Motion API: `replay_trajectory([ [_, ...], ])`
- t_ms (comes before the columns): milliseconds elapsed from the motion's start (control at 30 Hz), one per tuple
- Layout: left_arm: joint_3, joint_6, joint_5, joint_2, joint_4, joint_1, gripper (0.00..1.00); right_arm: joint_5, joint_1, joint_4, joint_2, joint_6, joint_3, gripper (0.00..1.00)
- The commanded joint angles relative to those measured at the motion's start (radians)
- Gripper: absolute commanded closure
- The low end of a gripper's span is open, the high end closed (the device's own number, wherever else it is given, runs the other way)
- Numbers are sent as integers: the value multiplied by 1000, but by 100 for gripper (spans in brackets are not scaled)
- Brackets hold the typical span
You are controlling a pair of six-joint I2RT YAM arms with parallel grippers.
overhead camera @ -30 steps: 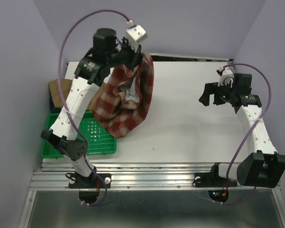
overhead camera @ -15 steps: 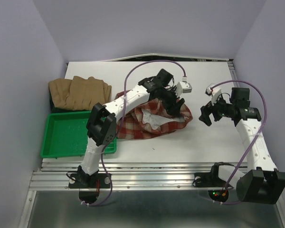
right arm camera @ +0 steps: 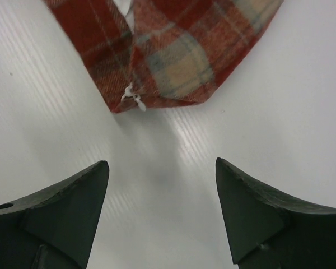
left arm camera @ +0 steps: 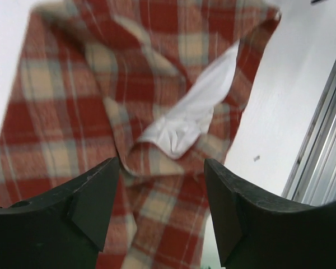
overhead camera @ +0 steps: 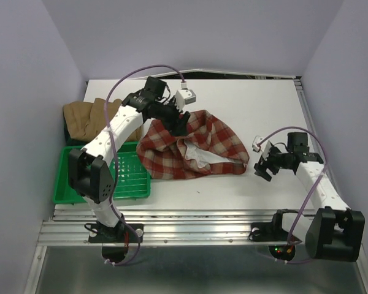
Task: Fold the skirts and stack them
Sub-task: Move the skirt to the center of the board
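Note:
The left gripper lowers its open fingers back toward the base next, onto the waist opening's near rim (overhead camera: 195,171) (left arm camera: 210,153) below it, where lining shows.
The red-and-cream plaid skirt (overhead camera: 196,147) lies crumpled on the white table, its white lining (left arm camera: 186,115) showing at the waist opening. My left gripper (overhead camera: 179,120) hovers over the skirt's back left part, open, with plaid cloth (left arm camera: 157,67) below the gap between its fingers and nothing pinched. My right gripper (overhead camera: 262,165) is open just right of the skirt's right corner (right arm camera: 168,50), over bare table, with a small white tag at that corner's hem. Tan-brown skirts (overhead camera: 89,117) lie in a pile at the back left.
A green ribbed tray (overhead camera: 80,184) sits at the front left, partly under the left arm and touching the plaid skirt's left edge. The table's metal rail (overhead camera: 196,217) runs along the near edge. Purple walls close in on both sides.
The left gripper carried the plaid skirt down from the air, let it go on the table and drew back left. The right gripper moved nearer and lower toward the skirt's right corner.

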Motion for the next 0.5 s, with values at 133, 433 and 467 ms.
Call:
replay_trajectory([
  [133,-220,208,57,-106,-111,102,30,13,124,405,-150,-213,-250,25],
  [433,-354,156,67,-187,-13,115,31,44,224,581,4,-290,-221,23],
  [467,-357,156,64,-190,-14,115,30,49,224,594,18,-307,-226,23],
])
